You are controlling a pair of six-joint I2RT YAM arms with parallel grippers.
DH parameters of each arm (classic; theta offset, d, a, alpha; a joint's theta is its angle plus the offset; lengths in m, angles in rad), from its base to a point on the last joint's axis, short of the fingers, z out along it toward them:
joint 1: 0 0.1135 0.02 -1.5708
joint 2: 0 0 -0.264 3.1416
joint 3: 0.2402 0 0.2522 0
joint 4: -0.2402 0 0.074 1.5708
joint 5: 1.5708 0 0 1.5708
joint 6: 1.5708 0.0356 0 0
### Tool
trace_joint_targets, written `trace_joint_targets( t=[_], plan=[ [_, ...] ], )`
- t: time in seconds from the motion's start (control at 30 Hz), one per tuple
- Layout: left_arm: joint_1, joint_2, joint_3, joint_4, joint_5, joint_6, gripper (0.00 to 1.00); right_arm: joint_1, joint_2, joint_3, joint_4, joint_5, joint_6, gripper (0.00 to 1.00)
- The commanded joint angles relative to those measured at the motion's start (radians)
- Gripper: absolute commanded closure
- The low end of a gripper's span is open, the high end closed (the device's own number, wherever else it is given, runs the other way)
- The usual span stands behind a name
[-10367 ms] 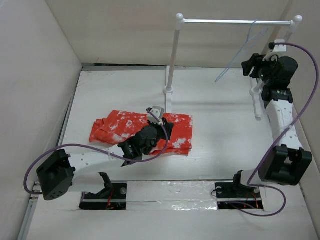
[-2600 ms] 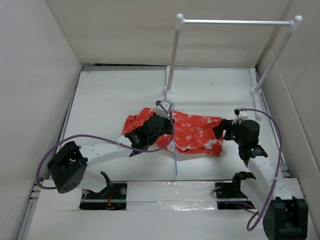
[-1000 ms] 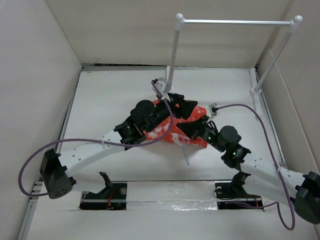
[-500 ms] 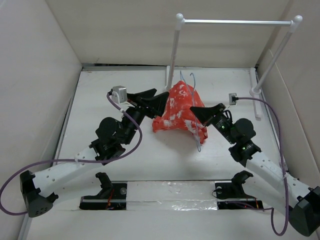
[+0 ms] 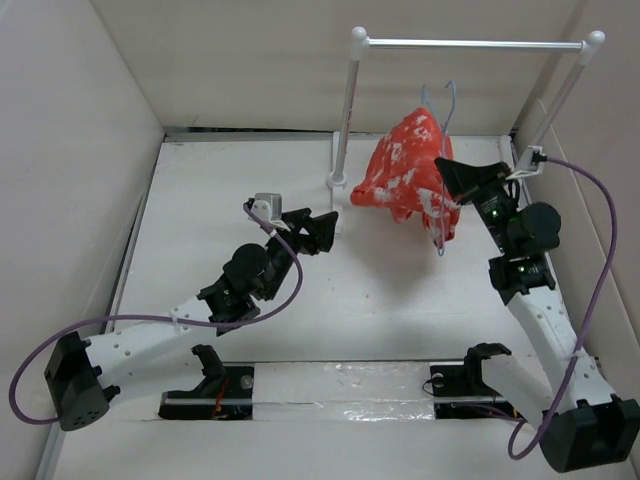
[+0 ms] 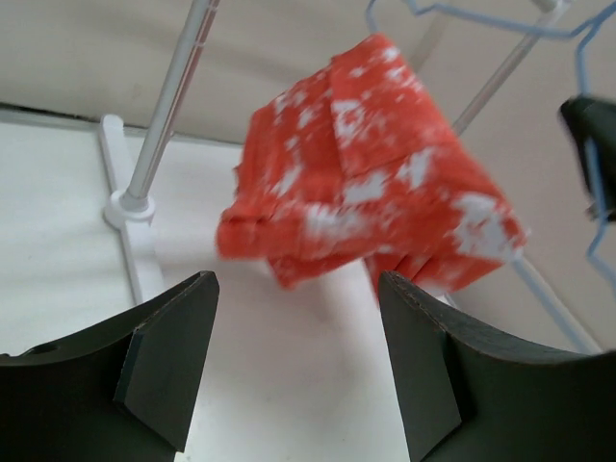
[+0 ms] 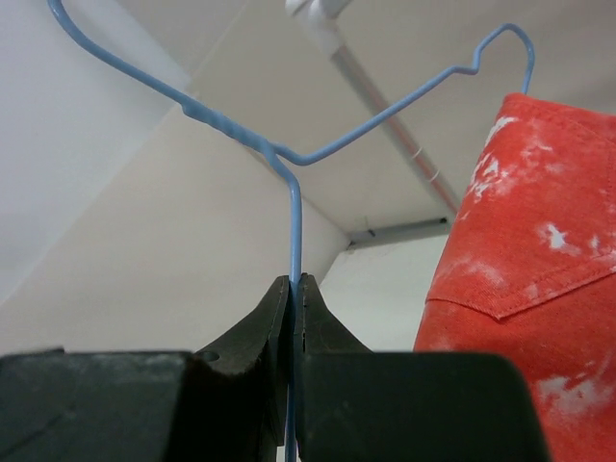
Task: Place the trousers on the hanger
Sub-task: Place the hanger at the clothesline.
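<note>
The hanger's hook is still off the rack's crossbar, so my right gripper will next carry the hook outward, to the right in the top view, and let go of it over the crossbar.
The red-orange trousers [image 5: 405, 168] hang draped over the thin blue wire hanger [image 5: 440, 240], lifted off the table below the rack's crossbar. My right gripper [image 5: 452, 176] is shut on the hanger's wire; in the right wrist view the hanger [image 7: 295, 212] runs up from between the closed tips of the right gripper [image 7: 295, 280], with the trousers [image 7: 520, 250] to the right. My left gripper [image 5: 318, 228] stands open and empty near the table's middle, apart from the cloth. In the left wrist view the left gripper [image 6: 295, 289] points at the trousers [image 6: 366, 183] and the hanger [image 6: 581, 106].
A white-posted rack stands at the back, with a metal crossbar [image 5: 470, 43], a left post [image 5: 345, 110] and a base [image 5: 337, 182]. High white walls close in the table on the left, back and right. The left post [image 6: 164, 125] is close ahead of my left gripper.
The right arm has lifted the hanger with the trousers off the table, up and back right towards the rack. The left arm has drawn back left and up, away from the cloth.
</note>
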State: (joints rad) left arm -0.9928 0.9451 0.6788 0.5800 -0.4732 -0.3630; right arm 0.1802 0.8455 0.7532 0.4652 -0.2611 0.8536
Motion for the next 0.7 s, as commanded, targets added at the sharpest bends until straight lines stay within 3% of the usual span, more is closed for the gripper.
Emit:
trace_joint_targets(
  t=[0.0, 0.23, 0.67],
  plan=[
    [0.0, 0.001, -0.033, 0.034, -0.036, 0.021, 0.36, -0.094, 0.035, 0.164, 0.161, -0.073, -0.011, 1.0],
    [0.0, 0.009, -0.108, 0.06, -0.022, 0.053, 0.36, -0.248, 0.197, 0.319, 0.128, -0.141, -0.037, 1.0],
    [0.0, 0.037, -0.108, 0.052, 0.001, 0.079, 0.36, -0.462, 0.519, 0.578, 0.181, -0.34, 0.021, 1.0]
  ],
)
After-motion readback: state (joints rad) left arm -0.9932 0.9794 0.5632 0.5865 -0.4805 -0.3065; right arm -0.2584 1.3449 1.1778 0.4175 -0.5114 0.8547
